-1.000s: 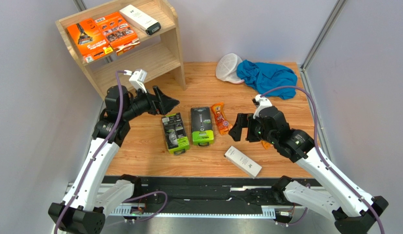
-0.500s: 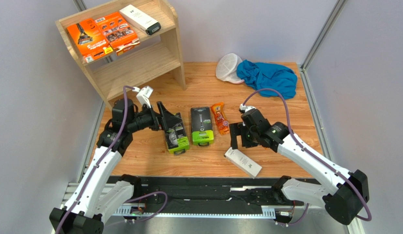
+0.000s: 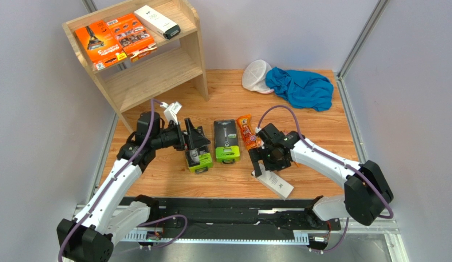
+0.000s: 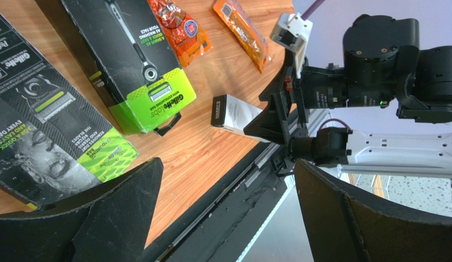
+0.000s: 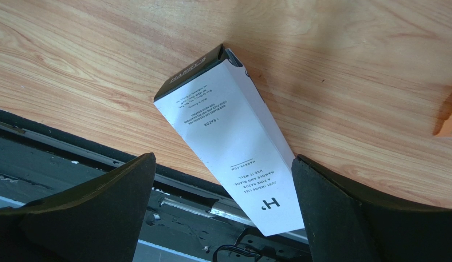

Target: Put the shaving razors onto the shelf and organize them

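My right gripper moves down next onto the white box on the table beside its black end (image 3: 261,174) (image 5: 207,98). It turns to match the box's long sides, since the box lies slanted between my fingers.
The light-wood shelf (image 3: 157,71) stands at the back left; its top tier holds two flat orange packs (image 3: 116,38) and a white box (image 3: 157,21). On the table lie two black-and-lime packs (image 3: 199,154) (image 3: 226,141), a small orange packet (image 3: 246,131) and a white box (image 3: 274,182). My left gripper (image 3: 196,143) is open and empty, high over the left lime pack (image 4: 47,125). A second orange packet (image 4: 241,30) shows in the left wrist view. My right gripper (image 3: 264,165) is open, its fingers straddling the white box (image 5: 233,136) without closing on it.
A blue cloth (image 3: 299,87) and a white mesh cap (image 3: 256,75) lie at the back right. The shelf's lower tier (image 3: 151,76) is bare. The white box's near end overhangs the black rail (image 5: 75,147) at the front table edge. Grey walls close both sides.
My left gripper has swung down and right over the left lime pack. My right gripper has come almost straight down to over the white box.
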Controlling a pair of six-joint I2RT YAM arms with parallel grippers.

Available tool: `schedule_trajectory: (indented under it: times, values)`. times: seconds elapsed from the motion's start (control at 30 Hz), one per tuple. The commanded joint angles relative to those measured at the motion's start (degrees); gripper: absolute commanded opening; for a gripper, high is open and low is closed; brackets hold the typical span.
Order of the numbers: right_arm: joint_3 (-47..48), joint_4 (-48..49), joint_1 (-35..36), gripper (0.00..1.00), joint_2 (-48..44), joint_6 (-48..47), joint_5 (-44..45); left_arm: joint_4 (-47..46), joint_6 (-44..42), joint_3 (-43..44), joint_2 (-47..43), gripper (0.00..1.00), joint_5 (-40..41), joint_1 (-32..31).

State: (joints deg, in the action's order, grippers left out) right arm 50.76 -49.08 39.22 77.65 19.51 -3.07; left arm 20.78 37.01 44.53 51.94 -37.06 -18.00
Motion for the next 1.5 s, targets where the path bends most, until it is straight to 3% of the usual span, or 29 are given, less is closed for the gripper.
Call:
schedule_trajectory:
  times: [0.0,0.33,0.4,0.57,0.67,0.8,0.87,0.97,1.23,1.47]
  values:
    - [3.2,-0.67,0.68,1.0,3.38,-2.54,-0.44,-1.7,0.25,0.03,1.05,0.99,-0.65,-0.72]
    - [8.38,-4.88,6.3,0.99,17.53,-4.04,7.19,-2.67,0.25,0.47,3.25,0.99,-1.09,-1.16]
    - [9.35,-6.02,7.36,0.94,20.33,-3.51,8.43,-2.67,0.16,0.47,3.6,0.99,-1.17,-1.25]
    - [11.46,-6.29,7.36,0.93,21.14,-3.25,9.75,-2.32,-0.36,0.47,3.6,0.99,-1.26,-1.25]
    - [12.77,-6.2,7.27,0.83,22.81,-4.12,8.26,-1.71,-0.72,0.47,3.52,0.99,-1.26,-1.34]
    - [15.58,-6.2,6.92,0.43,26.14,-4.21,6.41,-0.91,-1.24,0.73,3.43,0.99,-1.7,-1.25]
    - [16.73,-6.29,6.92,0.41,26.68,-3.6,6.23,-0.04,-1.68,1.08,3.08,0.99,-1.88,-1.34]
    - [18.67,-6.29,6.48,0.29,25.63,-2.46,6.59,1.28,-2.56,1.43,2.64,0.99,-2.23,-1.34]
    - [24.81,-5.15,2.79,0.22,18.08,3.07,5.62,-0.29,0.07,-1.46,1.06,0.99,-2.14,-3.53]
    - [33.51,-3.48,1.21,0.19,13.23,8.44,7.03,-6.35,3.33,-1.12,3.77,0.97,3.38,-14.41]
